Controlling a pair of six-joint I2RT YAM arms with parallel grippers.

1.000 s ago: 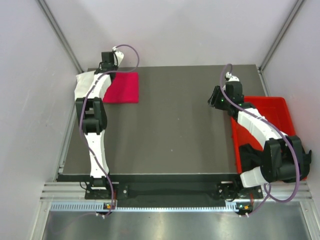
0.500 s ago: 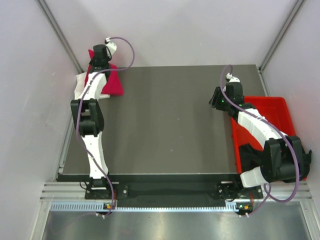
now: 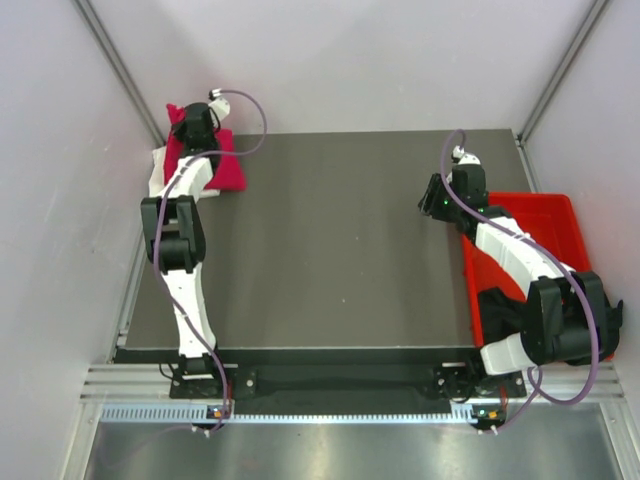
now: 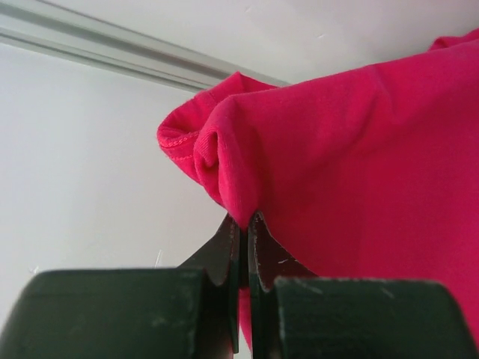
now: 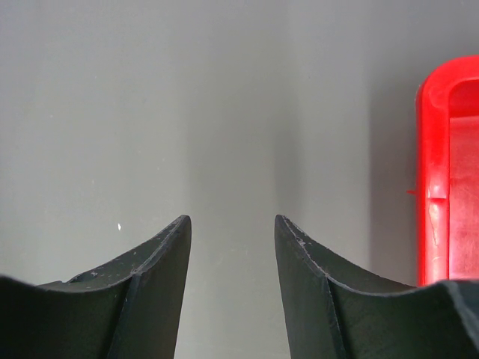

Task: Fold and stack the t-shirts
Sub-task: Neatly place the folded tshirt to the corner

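Note:
I will move my left gripper to the left in the top view next, toward the white t-shirt's edge, and then let go, because the pink t-shirt leaves that edge uncovered.
The magenta-pink t-shirt lies bunched at the table's far left corner, partly over the white t-shirt. My left gripper is above that corner, shut on a fold of the pink cloth. In the left wrist view the pink t-shirt hangs from the left gripper, its jaws pressed together on the fabric. My right gripper hovers over the table's right side, open and holding nothing. In the right wrist view the right gripper shows only bare table between its fingers. A black t-shirt is in view, in the red bin.
A red plastic bin stands at the right edge of the table, and its rim is just right of the right gripper. White walls close in behind and beside the far left corner.
My left gripper has moved back and to the left with the pink t-shirt, pulling it from flat on the table into a bunch over the white one. The right arm has not moved.

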